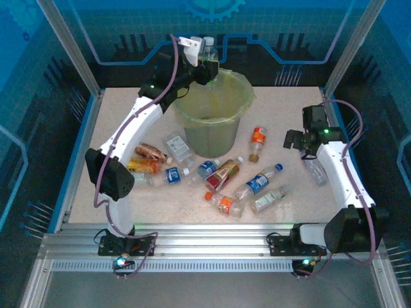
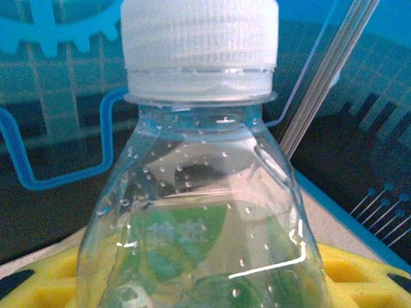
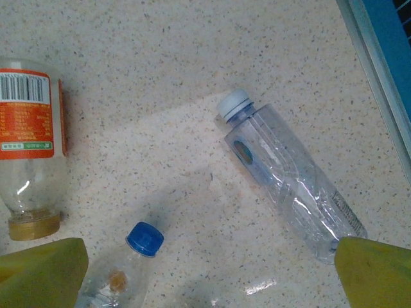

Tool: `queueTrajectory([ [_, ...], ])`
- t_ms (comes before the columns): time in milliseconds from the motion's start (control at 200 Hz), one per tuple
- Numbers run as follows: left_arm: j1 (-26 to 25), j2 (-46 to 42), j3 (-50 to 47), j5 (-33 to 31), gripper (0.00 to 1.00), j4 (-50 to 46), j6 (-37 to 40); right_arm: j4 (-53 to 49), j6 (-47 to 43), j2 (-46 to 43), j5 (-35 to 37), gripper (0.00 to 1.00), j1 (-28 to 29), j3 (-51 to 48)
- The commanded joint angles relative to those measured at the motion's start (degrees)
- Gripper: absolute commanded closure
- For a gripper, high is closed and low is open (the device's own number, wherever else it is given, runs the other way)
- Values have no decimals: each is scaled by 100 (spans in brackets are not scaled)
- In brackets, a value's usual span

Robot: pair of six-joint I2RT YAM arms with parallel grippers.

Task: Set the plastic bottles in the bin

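I should next lower my left gripper, fingers tipped down, into the bin's lined opening below and release the clear bottle.
My left gripper [image 1: 204, 64] is shut on a clear plastic bottle [image 1: 207, 45] with a white cap and a green label, held upright over the far rim of the olive-green bin [image 1: 239, 86]. In the left wrist view this bottle [image 2: 205, 192] stands between the yellow fingertips [image 2: 38, 282]. My right gripper [image 1: 297, 140] hovers open over the table's right side with nothing between its fingertips [image 3: 42, 273]. Below it lie a clear white-capped bottle [image 3: 289, 179], a blue-capped bottle [image 3: 122, 269] and an orange-labelled bottle [image 3: 29, 128]. Several more bottles [image 1: 223, 174] lie in front of the bin.
The bottles are scattered across the middle of the speckled table [image 1: 289, 96], from an orange one [image 1: 142, 165] at the left to a clear one [image 1: 314, 170] at the right. A blue frame edge [image 3: 379, 58] runs close to the right gripper.
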Motion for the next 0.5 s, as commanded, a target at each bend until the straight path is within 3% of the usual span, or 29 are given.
queueTrajectory([
  [0, 24, 49, 192, 144, 73, -248, 271, -280, -254, 128, -203, 0, -208, 241],
  [355, -15, 245, 37, 352, 71, -602, 439, -144, -681, 506, -1248, 0, -633, 104],
  [490, -131, 224, -147, 356, 69, -720, 684, -76, -593, 761, -1277, 0, -801, 56],
])
